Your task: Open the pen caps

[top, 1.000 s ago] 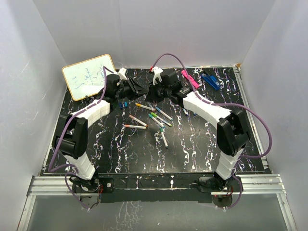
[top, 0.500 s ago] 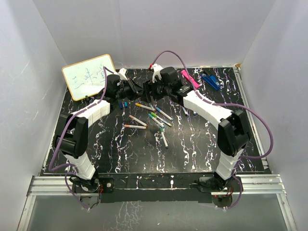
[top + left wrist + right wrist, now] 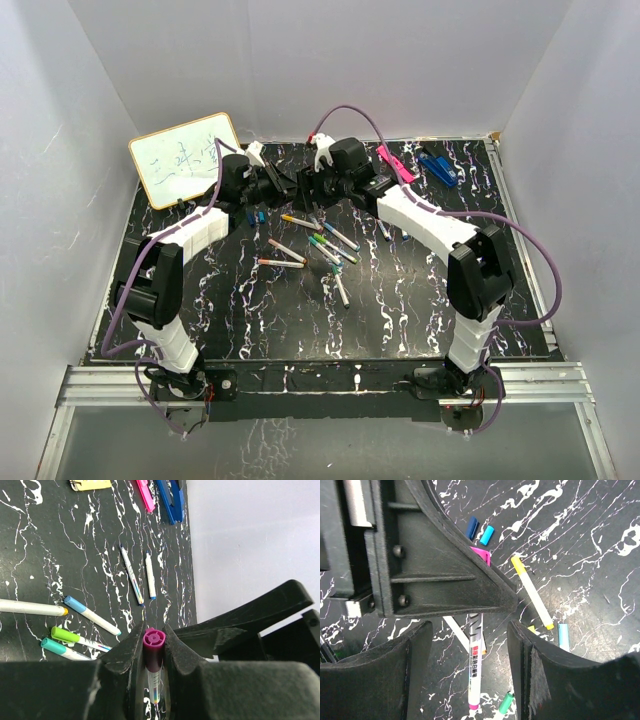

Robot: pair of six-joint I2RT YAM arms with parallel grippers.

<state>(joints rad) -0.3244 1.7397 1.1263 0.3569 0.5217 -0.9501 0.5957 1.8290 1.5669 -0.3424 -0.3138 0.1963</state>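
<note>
Loose caps lie down beside the dark-blue cap (image 3: 245, 225), so once my right gripper has closed on the pen and pulled it out of the magenta cap, I will move my left gripper to the left in the top view, then down there, and release the magenta cap.
My left gripper (image 3: 154, 632) is shut on a pen's magenta cap (image 3: 154, 640); the pale barrel runs down between its fingers. In the right wrist view that barrel (image 3: 476, 665) hangs from the left gripper (image 3: 430, 565) and lies between the fingers of my open right gripper (image 3: 470, 626) without touching either. Both grippers meet above the back middle of the table, left gripper (image 3: 290, 184) and right gripper (image 3: 311, 186). Several capped pens (image 3: 320, 245) lie below them. A loose dark-blue cap (image 3: 471, 527) and a loose cyan cap (image 3: 487, 535) lie on the table.
A small whiteboard (image 3: 185, 158) leans at the back left. A flat pink bar (image 3: 395, 165) and a dark-blue clip (image 3: 438, 167) lie at the back right. White walls enclose the black marbled table (image 3: 400, 300) on three sides.
My right gripper has gone from shut to open and shifted slightly left, closer to the left gripper. The left gripper has kept its hold on the magenta-capped pen.
</note>
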